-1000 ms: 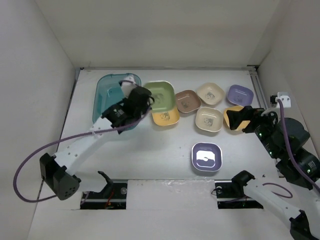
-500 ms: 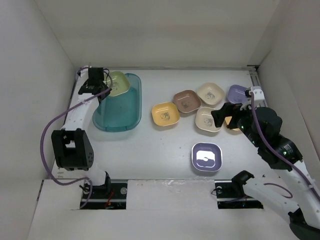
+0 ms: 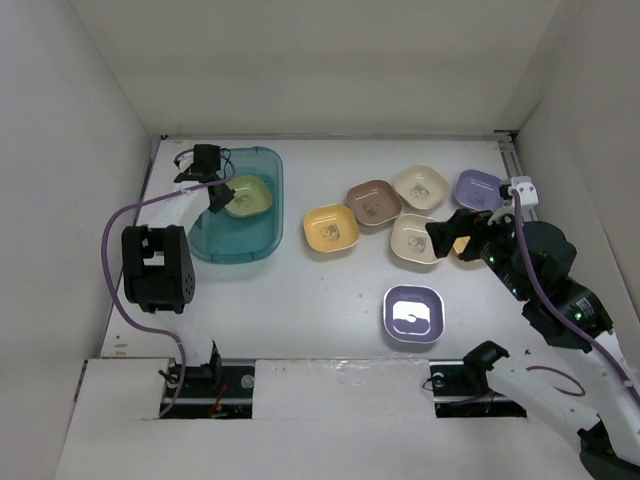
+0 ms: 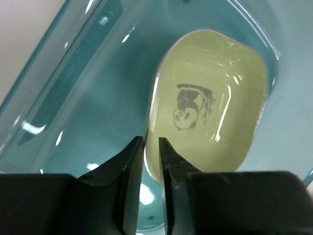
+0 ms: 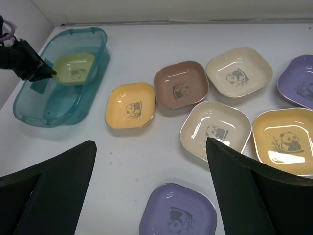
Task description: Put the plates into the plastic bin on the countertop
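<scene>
The yellow plate lies nearest the bin, so my left gripper should next rise out of the bin, cross over and lower onto its near rim [image 3: 337, 248].
The teal plastic bin [image 3: 262, 232] [image 4: 73, 98] [image 5: 30, 106] stands at the left of the countertop [image 3: 320, 285]. Inside it lies a green plate [image 3: 250, 197] [image 4: 210, 103] [image 5: 73, 69]. My left gripper [image 3: 217, 192] [image 4: 151, 143] reaches into the bin, open by a narrow gap, with the green plate's rim between the fingers. Several more plates lie to the right: yellow [image 3: 331, 229], brown [image 3: 375, 202], two cream ones [image 3: 420, 187] [image 3: 415, 240], lavender [image 3: 480, 187], orange [image 5: 286, 139] and a nearer lavender one [image 3: 413, 314]. My right gripper [image 3: 452, 234] [image 5: 151, 193] hovers wide open above them, holding nothing.
White walls close in the left, far and right sides. A metal rail [image 3: 512, 170] runs along the right edge. The left arm's base [image 3: 239, 381] stands just in front of the bin's near-left corner.
The left gripper carried the green plate from beside the bin to its far-left rim, then down inside it, and its jaws have parted slightly. The right gripper shifted left over the plates.
</scene>
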You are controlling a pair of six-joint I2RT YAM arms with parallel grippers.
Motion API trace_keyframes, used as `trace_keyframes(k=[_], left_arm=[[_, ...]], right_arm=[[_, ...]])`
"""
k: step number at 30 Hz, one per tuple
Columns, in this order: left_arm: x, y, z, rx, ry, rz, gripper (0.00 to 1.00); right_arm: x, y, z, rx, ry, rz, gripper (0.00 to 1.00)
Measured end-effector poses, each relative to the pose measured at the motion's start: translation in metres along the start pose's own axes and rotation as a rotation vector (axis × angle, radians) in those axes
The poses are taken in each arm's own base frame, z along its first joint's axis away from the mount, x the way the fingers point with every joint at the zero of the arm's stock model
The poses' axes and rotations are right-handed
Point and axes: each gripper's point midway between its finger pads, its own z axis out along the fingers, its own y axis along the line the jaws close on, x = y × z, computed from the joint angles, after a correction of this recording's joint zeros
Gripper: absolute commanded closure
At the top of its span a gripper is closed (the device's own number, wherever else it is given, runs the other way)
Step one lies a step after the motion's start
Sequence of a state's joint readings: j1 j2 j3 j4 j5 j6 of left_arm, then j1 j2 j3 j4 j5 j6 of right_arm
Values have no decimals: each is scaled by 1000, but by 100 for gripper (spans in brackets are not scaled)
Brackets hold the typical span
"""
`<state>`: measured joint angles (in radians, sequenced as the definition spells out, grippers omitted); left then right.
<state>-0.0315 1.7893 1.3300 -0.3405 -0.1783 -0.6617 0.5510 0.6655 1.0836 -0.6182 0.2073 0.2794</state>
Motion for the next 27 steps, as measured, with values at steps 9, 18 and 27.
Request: trace_keyframes(k=[9,18,27], left_arm=[[-20,-19,-42,92,-84,-23,9],[8,-130,-210,554,-253,108,0],[199,-162,-193,471,-20,348,5]], right_arm=[[0,-1,-1,1,-1,-3,0],[-6,-7,-12,25,-29,-10,0],[-8,-9,-18,24,-45,-6,0]])
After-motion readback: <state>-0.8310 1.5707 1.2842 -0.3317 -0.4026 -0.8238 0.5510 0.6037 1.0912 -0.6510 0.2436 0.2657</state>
